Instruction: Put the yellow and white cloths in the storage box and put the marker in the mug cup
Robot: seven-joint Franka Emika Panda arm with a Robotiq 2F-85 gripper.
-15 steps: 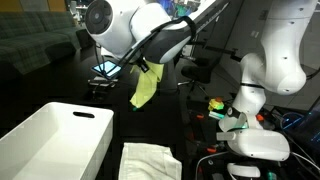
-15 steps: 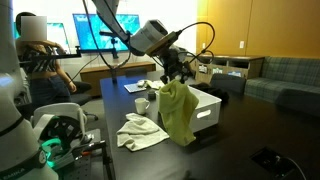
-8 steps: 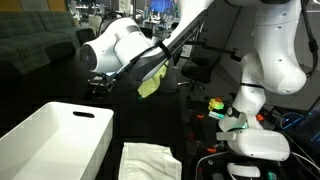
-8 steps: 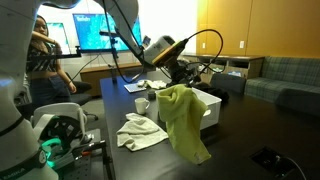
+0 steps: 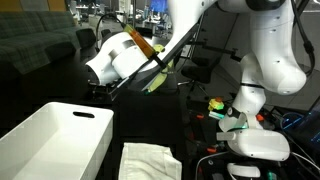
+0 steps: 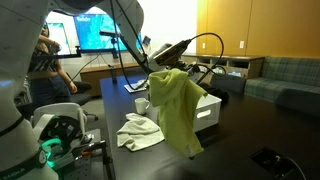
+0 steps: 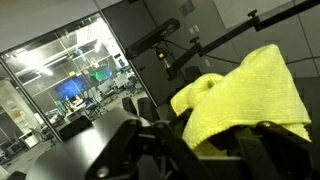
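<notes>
I will lift my gripper, tip its fingers downward and carry the yellow cloth over the open storage box (image 5: 50,140), then release it, because the cloth still hangs outside.
My gripper (image 6: 158,72) is shut on the yellow cloth (image 6: 176,108) and holds it in the air, swung up near horizontal. The cloth hangs in front of the white storage box (image 6: 208,104) in an exterior view. It shows as a small yellow patch (image 5: 160,78) behind the arm, up and right of the box (image 5: 50,140). In the wrist view the yellow cloth (image 7: 250,92) bulges between the dark fingers (image 7: 150,145). The white cloth (image 5: 150,160) lies crumpled on the dark table (image 6: 142,132). A white mug (image 6: 142,105) stands behind it. The marker is not visible.
A robot base with coloured lights (image 5: 245,125) stands by the table (image 6: 50,135). A person (image 6: 40,60) stands near monitors at the back. A sofa (image 6: 275,75) stands beyond the table. A small lit device (image 5: 100,82) sits on the far table.
The gripper has swung upward and tilted with the yellow cloth, lifting it higher. In one exterior view the cloth has drawn back behind the arm. The white cloth, box and mug have not moved.
</notes>
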